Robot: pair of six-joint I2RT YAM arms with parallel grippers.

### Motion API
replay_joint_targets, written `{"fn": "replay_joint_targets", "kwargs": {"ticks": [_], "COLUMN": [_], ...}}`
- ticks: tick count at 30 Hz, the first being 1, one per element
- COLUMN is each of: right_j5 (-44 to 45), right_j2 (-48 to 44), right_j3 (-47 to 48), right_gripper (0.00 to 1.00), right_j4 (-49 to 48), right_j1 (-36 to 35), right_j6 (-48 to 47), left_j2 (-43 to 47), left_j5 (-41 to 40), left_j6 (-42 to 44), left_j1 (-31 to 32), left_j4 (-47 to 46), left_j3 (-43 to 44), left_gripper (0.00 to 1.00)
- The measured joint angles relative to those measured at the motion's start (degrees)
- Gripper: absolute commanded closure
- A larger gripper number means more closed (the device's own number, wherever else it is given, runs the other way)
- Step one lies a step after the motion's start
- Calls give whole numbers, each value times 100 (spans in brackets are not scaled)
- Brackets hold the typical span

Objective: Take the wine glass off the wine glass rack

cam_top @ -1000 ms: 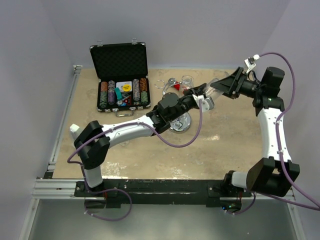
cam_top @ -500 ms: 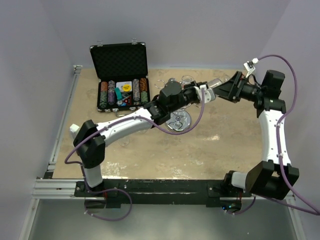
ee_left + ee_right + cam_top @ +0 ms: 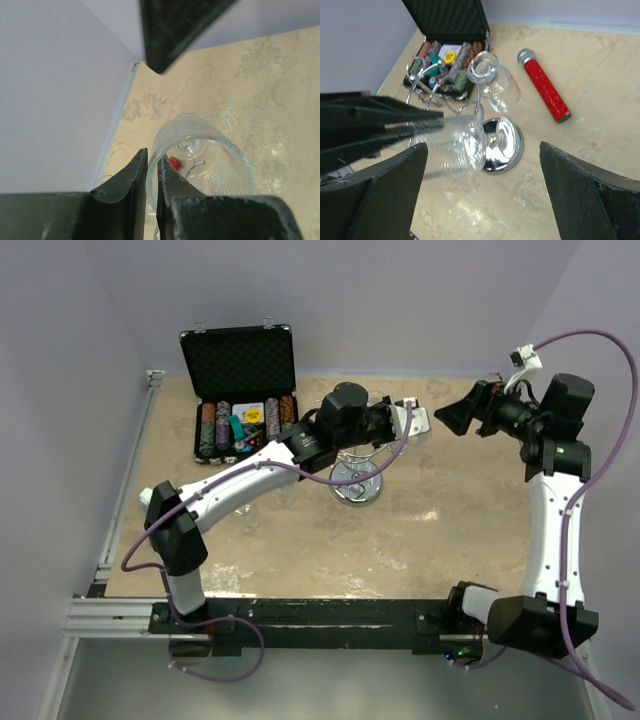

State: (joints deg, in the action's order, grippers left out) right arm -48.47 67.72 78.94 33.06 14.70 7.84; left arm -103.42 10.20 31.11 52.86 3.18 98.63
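I should move my left gripper back and down, to its left in the top view, to let go on the bare tabletop below it, beside the standing glasses.
My left gripper (image 3: 152, 159) is shut on the rim of a ribbed wine glass (image 3: 200, 155), one finger inside the bowl and one outside. The glass (image 3: 452, 145) lies on its side in the air beside the post of the chrome wine glass rack (image 3: 502, 142). Its stem is hard to make out, so I cannot tell whether it still touches the wire loops. A second wine glass (image 3: 492, 82) hangs on the rack. My right gripper (image 3: 482, 147) stands wide open, apart from the glass. From above, the left gripper (image 3: 405, 425) faces the right gripper (image 3: 447, 418) over the rack (image 3: 355, 483).
An open black chip case (image 3: 240, 390) stands at the back left, with its chips (image 3: 447, 55) showing. A red glittery cylinder (image 3: 542, 90) lies on the table right of the rack. Walls close in the left and far sides.
My left arm has lifted and swung toward the back right with the glass in its fingers. My right gripper has opened wide and drawn back to the right.
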Motion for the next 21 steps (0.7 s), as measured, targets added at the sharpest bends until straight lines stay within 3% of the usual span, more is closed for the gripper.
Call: {"fn": "replay_joint_targets", "kwargs": {"ticks": [11,17,21], "right_j5": [483,726,745], "right_j2": [-483,-341,-321], "right_j3": [-31,-214,-306], "right_gripper": [2,1,1], "right_j4": [-986,-1132,-1167], "right_j1": [0,0,0], "right_j6": [306,304,306], "left_j2": [295,127,-11], "left_j5": [1475,2509,2763], "left_j6": [527,1408,2065], "left_j1": [-111,-251,-321], "left_j4": [1580,3589,4673], "left_j3": [125,1062,1473], "left_gripper": [100,100,100]}}
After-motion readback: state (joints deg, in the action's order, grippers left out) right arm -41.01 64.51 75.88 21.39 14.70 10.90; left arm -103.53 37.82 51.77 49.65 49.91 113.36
